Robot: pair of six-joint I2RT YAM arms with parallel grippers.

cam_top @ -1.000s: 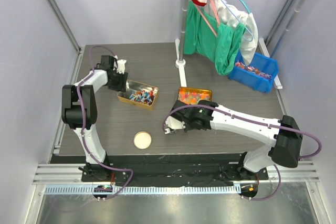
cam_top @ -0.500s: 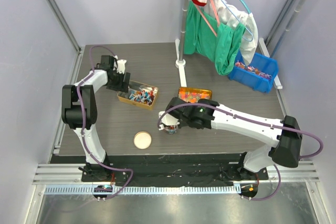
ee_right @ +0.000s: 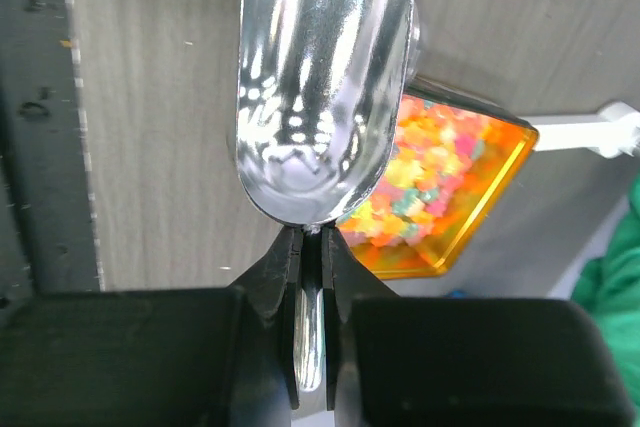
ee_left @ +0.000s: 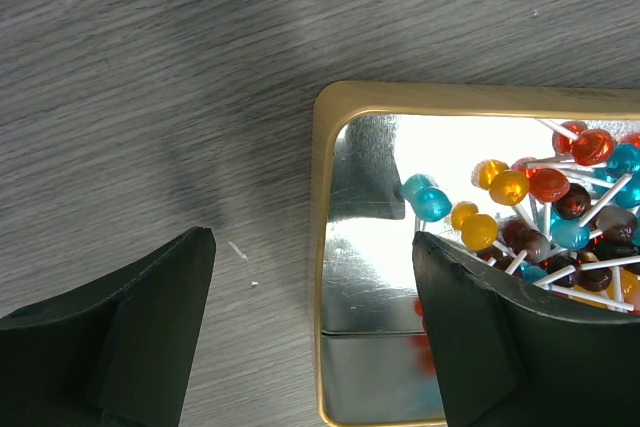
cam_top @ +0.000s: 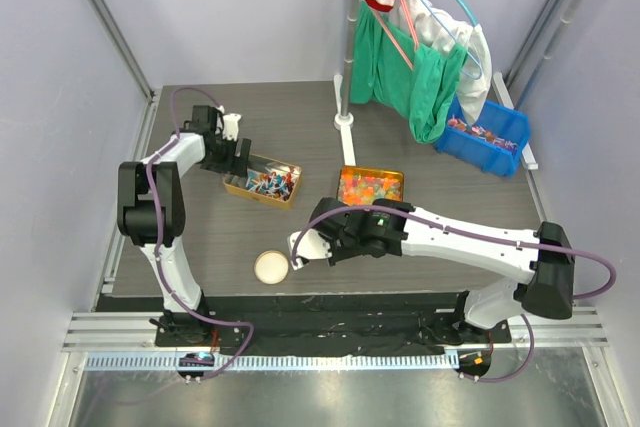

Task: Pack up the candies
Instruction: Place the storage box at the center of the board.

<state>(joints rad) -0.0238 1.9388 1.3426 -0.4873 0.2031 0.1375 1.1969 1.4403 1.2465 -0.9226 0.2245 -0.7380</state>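
Observation:
The clear tabletop between the jelly tin and the blue bin is to the right of my right gripper in the top view, so I will bring the scoop there, lower it and let it go.
The candies (cam_top: 268, 182) lie in a gold tin (cam_top: 241, 187) at the left: small shiny red, blue and orange sweets with white sticks, filling the tin's right part in the left wrist view (ee_left: 545, 207). My left gripper (cam_top: 232, 157) is open and empty. Its fingers (ee_left: 110, 342) straddle the tin's left rim (ee_left: 322, 277), low over it. My right gripper (cam_top: 325, 242) is shut on the handle of a metal scoop (cam_top: 298, 249). The scoop's bowl (ee_right: 320, 77) looks empty and hangs over the table left of a gold tin of jelly pieces (ee_right: 450, 187).
The jelly tin (cam_top: 371, 184) sits mid-table. A round cream disc (cam_top: 271, 267) lies near the front edge, just left of the scoop. A blue bin (cam_top: 487, 132) with small wrapped sweets stands at the back right. A pole stand (cam_top: 344, 119) with hanging clothes is behind.
My right arm has carried the scoop left and toward the front, away from the jelly tin and closer to the round disc. My left gripper has hardly moved.

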